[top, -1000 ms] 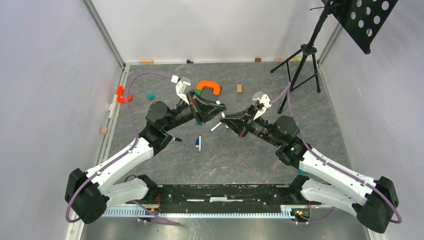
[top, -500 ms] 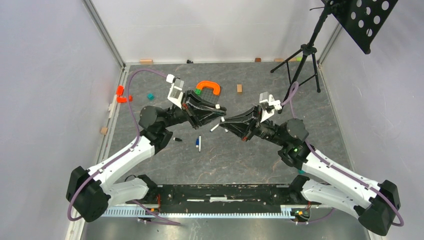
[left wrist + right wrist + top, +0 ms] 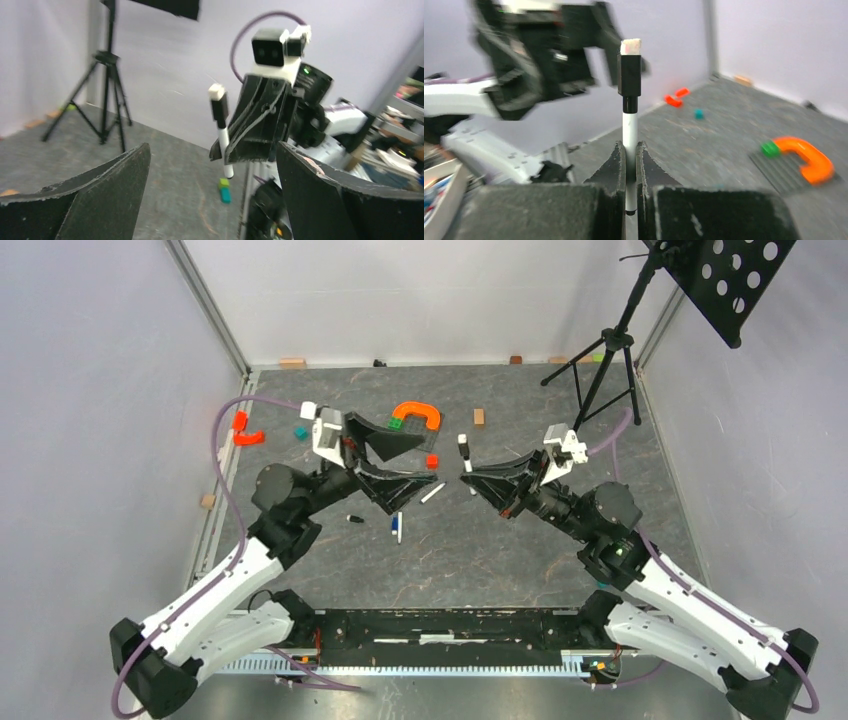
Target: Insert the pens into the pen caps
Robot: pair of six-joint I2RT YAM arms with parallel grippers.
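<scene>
The white pen has its black cap on. My right gripper will next move away from the left gripper, turn fingers-down and lower it onto clear floor.
My right gripper (image 3: 470, 474) is shut on a white pen (image 3: 629, 131) that it holds upright, its lower end sticking out below the fingers. A black pen cap (image 3: 629, 75) sits on the pen's upper end. The same pen (image 3: 223, 142) and cap (image 3: 219, 106) show in the left wrist view between my left gripper's wide-apart fingers. My left gripper (image 3: 430, 457) is open and empty, a short way left of the capped pen (image 3: 465, 453). On the floor lie a bare white pen (image 3: 432, 494), a pen with a blue cap (image 3: 398, 527) and a loose black cap (image 3: 354, 518).
An orange U-shaped piece (image 3: 418, 414) with a green brick (image 3: 398, 424) lies behind the grippers. A small red brick (image 3: 432, 461), red pieces (image 3: 243, 430), a teal brick (image 3: 300, 432) and a wooden block (image 3: 479, 417) are scattered around. A tripod (image 3: 600, 360) stands back right.
My left gripper has opened and drawn back left, leaving the black cap on the pen. My right arm has shifted right with the pen still gripped.
</scene>
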